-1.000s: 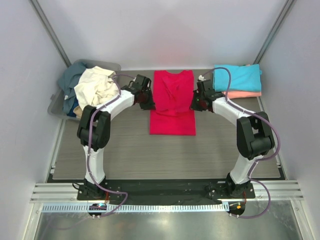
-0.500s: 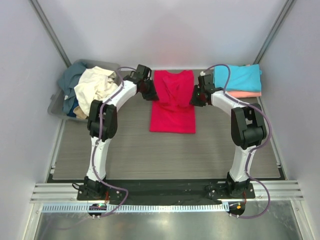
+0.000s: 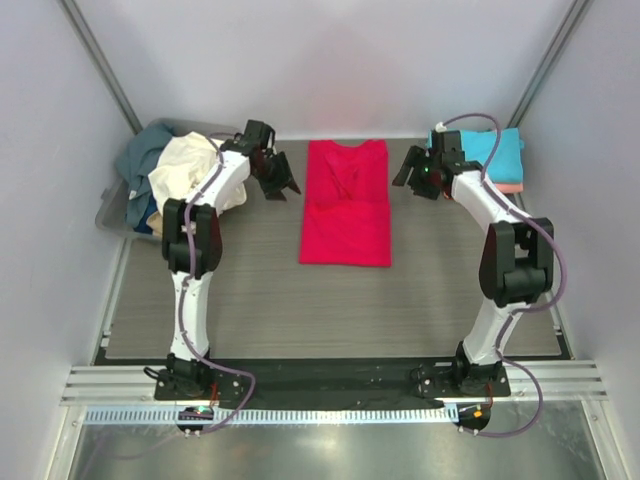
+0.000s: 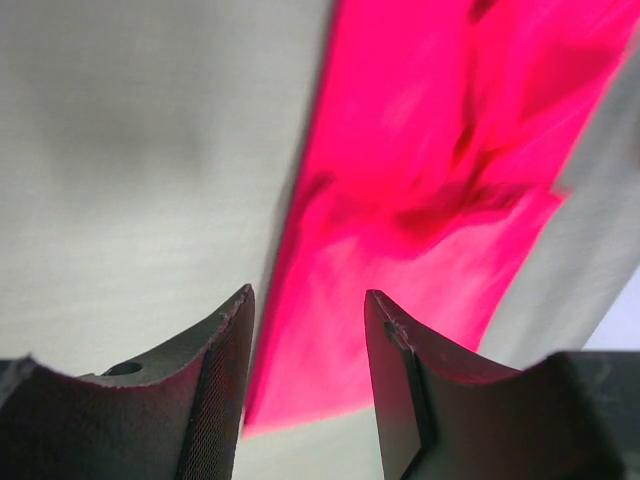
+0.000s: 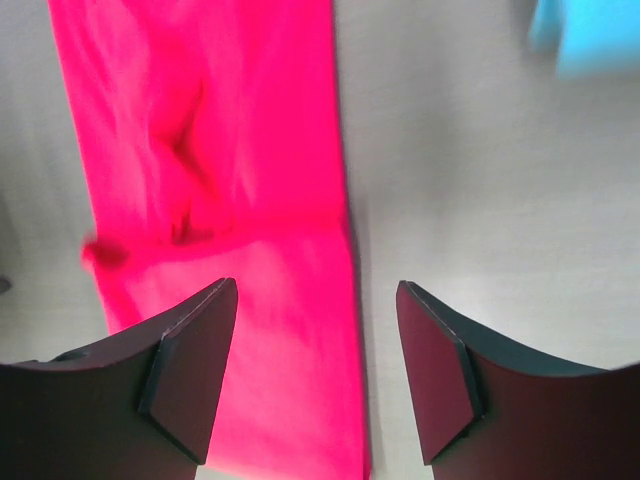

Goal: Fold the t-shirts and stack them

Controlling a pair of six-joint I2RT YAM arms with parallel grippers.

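Observation:
The red t-shirt's near tub-side corner (image 3: 303,261) (image 4: 252,425) lies flat below my left gripper and nearer my base. My left gripper will next move back and down to close on it.
A crimson red t-shirt (image 3: 345,205) lies flat at the table's middle, its sides folded in to a long narrow strip. My left gripper (image 3: 283,185) hovers just left of the shirt's upper part, and the right gripper (image 3: 408,172) hovers just right of it. Both are open and apart from the cloth. The left wrist view shows the red t-shirt (image 4: 420,200) beyond my open left gripper (image 4: 308,312). In the right wrist view my right gripper (image 5: 315,300) hangs above the red t-shirt's (image 5: 220,150) right edge. A folded turquoise t-shirt (image 3: 488,155) lies on a salmon pink one (image 3: 505,187) at the back right.
A grey tub (image 3: 110,215) at the back left holds a crumpled cream t-shirt (image 3: 185,172) and a slate blue one (image 3: 140,155). A corner of the turquoise t-shirt (image 5: 590,35) shows in the right wrist view. White walls close in both sides.
Both grippers have opened and let go of the red t-shirt's sides. They have drawn outward and back, away from the cloth. The shirt stays folded narrow.

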